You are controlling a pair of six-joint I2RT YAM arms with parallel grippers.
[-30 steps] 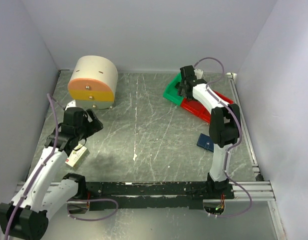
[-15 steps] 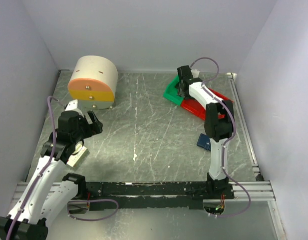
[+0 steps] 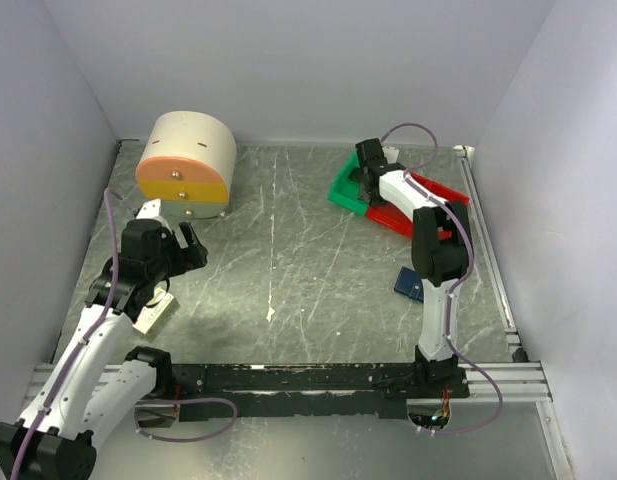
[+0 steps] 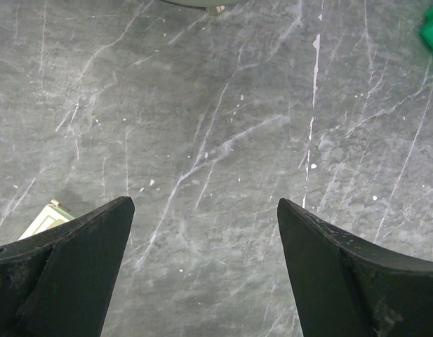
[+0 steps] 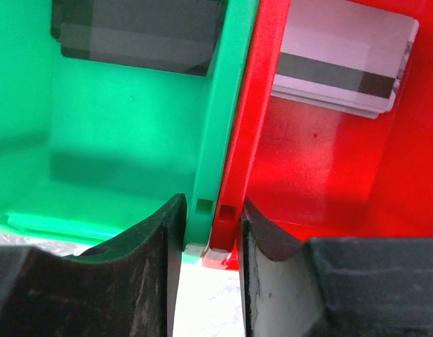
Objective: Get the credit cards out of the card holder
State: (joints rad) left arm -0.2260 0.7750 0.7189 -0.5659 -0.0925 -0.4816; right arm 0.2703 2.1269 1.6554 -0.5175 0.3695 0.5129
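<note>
My right gripper will next slide the green and red trays toward the drawer unit and turn them straight before it opens, since they lie crooked with bare table beside them.
Against the right arm's near side lies the dark navy card holder, on the table. My right gripper is far from it at the back, shut on the two adjoining walls of a green tray and a red tray, one finger pressed on each side. A dark grey credit card lies in the green tray. Pale grey credit cards with a dark stripe lie in the red tray. Over bare table at the left, my left gripper hangs open and empty.
A cream rounded drawer unit with orange and yellow fronts stands at the back left. A cream box with a red label lies under the left arm, its corner showing beside the left finger. White walls enclose the table.
My right gripper has narrowed its jaws onto the joined tray walls. The left arm has risen slightly, still open.
</note>
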